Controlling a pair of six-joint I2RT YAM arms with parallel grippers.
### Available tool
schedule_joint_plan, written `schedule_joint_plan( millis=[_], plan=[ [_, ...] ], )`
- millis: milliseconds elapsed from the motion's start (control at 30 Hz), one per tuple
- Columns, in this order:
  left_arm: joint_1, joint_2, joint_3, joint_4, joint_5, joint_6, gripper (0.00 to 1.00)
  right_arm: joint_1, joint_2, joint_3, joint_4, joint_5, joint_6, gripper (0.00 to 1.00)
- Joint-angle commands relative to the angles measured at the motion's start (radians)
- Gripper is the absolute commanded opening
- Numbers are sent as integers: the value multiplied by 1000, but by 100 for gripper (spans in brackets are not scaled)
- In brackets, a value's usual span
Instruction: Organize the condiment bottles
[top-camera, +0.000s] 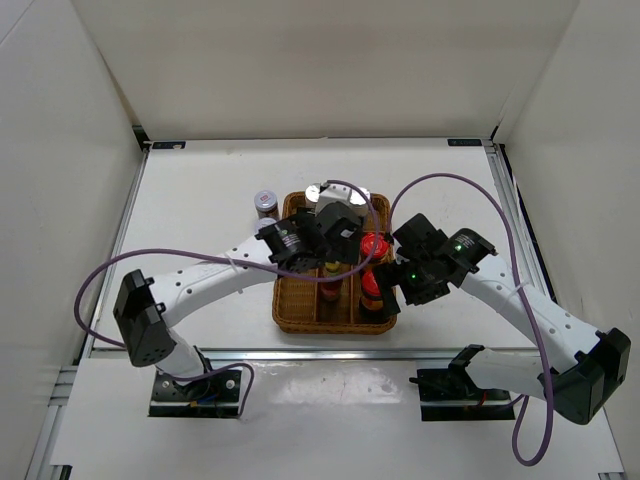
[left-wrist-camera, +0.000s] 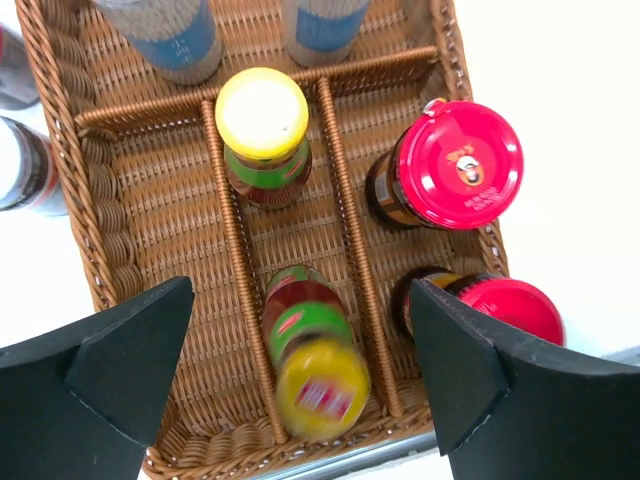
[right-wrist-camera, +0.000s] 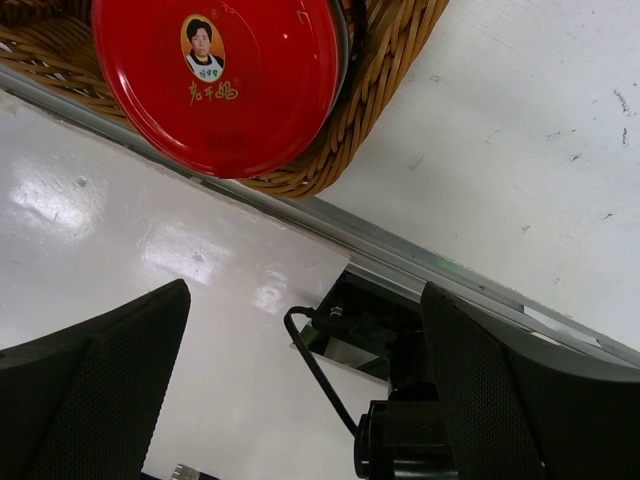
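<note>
The far white-lidded jar (left-wrist-camera: 14, 72) still stands outside the tray (left-wrist-camera: 100, 250), so my left gripper goes outward and to the left in the top view next, then down over the jar.
The brown wicker tray (left-wrist-camera: 100, 250) holds six condiment bottles. Two blue-labelled bottles (left-wrist-camera: 170, 40) stand in the far section. One yellow-capped bottle (left-wrist-camera: 262, 115) stands upright in the middle lane. A second yellow-capped bottle (left-wrist-camera: 315, 375) stands upright there, blurred, between the fingers of my open left gripper (left-wrist-camera: 300, 400) and untouched by them. Two red-capped bottles (left-wrist-camera: 460, 165) fill the right lane. Two white-lidded jars (top-camera: 265, 203) stand on the table left of the tray. My right gripper (right-wrist-camera: 305, 400) is open and empty, just right of the near red cap (right-wrist-camera: 220, 80) and the tray corner (right-wrist-camera: 390, 60).
In the top view the left gripper (top-camera: 335, 238) hangs over the tray's middle and the right gripper (top-camera: 402, 276) is at the tray's right front corner. The table's metal front edge (right-wrist-camera: 450, 270) and an arm base mount (right-wrist-camera: 400, 330) lie below the right gripper.
</note>
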Motion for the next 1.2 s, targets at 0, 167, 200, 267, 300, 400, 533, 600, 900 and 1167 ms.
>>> schedule_joint_plan(
  millis=[0,167,200,267,300,400,533,600,900,1167],
  plan=[
    [-4,-113,43,11,-14,23,100,-4,-20,-1,12,2,0,99],
    [-4,-205,146,0,-180,72,100,-4,-29,-1,12,-8,0,99],
    [-4,-214,188,0,-213,89,100,-4,-29,-1,12,-8,0,99],
    [45,-214,230,0,-256,141,100,-4,-29,-1,12,-8,0,99],
    [75,-214,247,-21,-256,141,100,-4,-29,-1,12,-8,0,99],
    [285,-185,307,-109,-187,69,100,-4,-20,-1,12,-8,0,99],
    [610,-49,318,-124,195,96,100,-4,-9,-1,12,-8,0,99],
    [651,17,328,-135,255,142,100,-4,-9,-1,12,5,0,99],
    [709,341,451,-126,362,214,100,-4,0,-1,3,38,19,99],
    [729,494,482,-126,393,205,100,-4,9,-1,-8,86,46,99]
  ],
)
